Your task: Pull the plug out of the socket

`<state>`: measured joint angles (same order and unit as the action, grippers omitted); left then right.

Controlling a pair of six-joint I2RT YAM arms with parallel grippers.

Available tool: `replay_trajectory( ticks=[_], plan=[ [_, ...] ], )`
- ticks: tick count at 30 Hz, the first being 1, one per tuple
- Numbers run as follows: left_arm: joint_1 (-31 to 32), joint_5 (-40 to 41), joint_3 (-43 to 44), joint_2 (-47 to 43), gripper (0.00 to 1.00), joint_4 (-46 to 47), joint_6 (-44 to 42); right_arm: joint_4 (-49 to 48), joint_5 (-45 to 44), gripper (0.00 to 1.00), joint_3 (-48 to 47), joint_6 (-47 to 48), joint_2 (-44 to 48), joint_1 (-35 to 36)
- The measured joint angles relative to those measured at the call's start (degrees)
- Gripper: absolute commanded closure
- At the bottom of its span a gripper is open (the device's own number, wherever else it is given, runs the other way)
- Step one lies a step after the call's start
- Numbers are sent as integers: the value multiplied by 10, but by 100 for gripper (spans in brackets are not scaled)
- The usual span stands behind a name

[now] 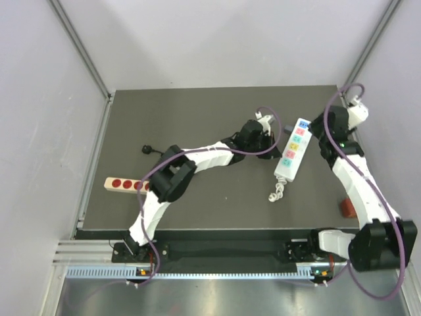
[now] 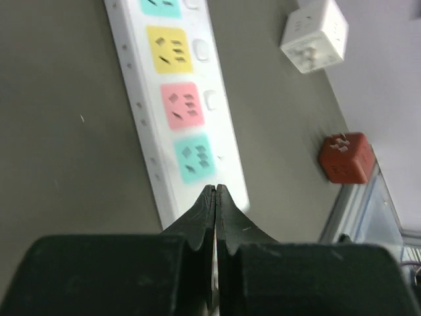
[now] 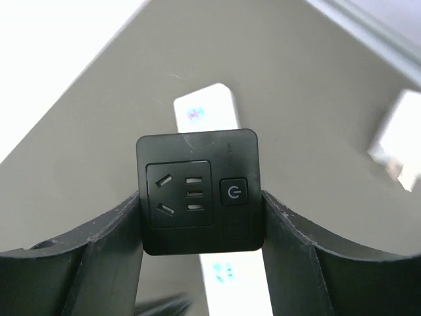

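My right gripper goes back, away from the power strip, and down there next, since bare mat shows by the white cube adapter and red cube.
The white power strip with coloured outlet faces lies right of centre on the dark mat, its short cord coiled at the near end. My right gripper is at the strip's far end, shut on a square black plug with a power button. It holds the plug above the strip, which looks blurred behind it. My left gripper is shut and empty just left of the strip. Its closed fingertips sit by the cyan face of the strip.
A beige strip with red round spots lies at the left edge. A small black plug on a cord lies behind it. A red cube sits near the right edge, and a white cube adapter beyond it.
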<state>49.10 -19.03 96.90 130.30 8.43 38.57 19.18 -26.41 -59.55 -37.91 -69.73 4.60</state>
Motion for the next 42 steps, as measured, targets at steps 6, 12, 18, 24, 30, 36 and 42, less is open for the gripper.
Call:
replay_trajectory(
  ticks=[6,12,18,24,30,36,42],
  plan=[
    [37,30,-182,-195,100,21,-2,28,62,100,165,-92,143,-76],
    [76,55,-370,-352,100,40,19,52,160,100,272,-167,236,-178],
    [110,98,-464,-450,100,7,31,52,288,100,327,-193,251,-308],
    [130,125,-511,-548,100,-3,42,39,422,100,348,-179,223,-443],
    [129,140,-544,-567,100,-4,57,18,523,100,369,-149,157,-541],
    [133,142,-551,-564,100,-7,66,-17,591,95,342,-94,66,-566],
    [139,142,-551,-537,100,-7,68,-33,616,77,332,-54,37,-577]
  ],
)
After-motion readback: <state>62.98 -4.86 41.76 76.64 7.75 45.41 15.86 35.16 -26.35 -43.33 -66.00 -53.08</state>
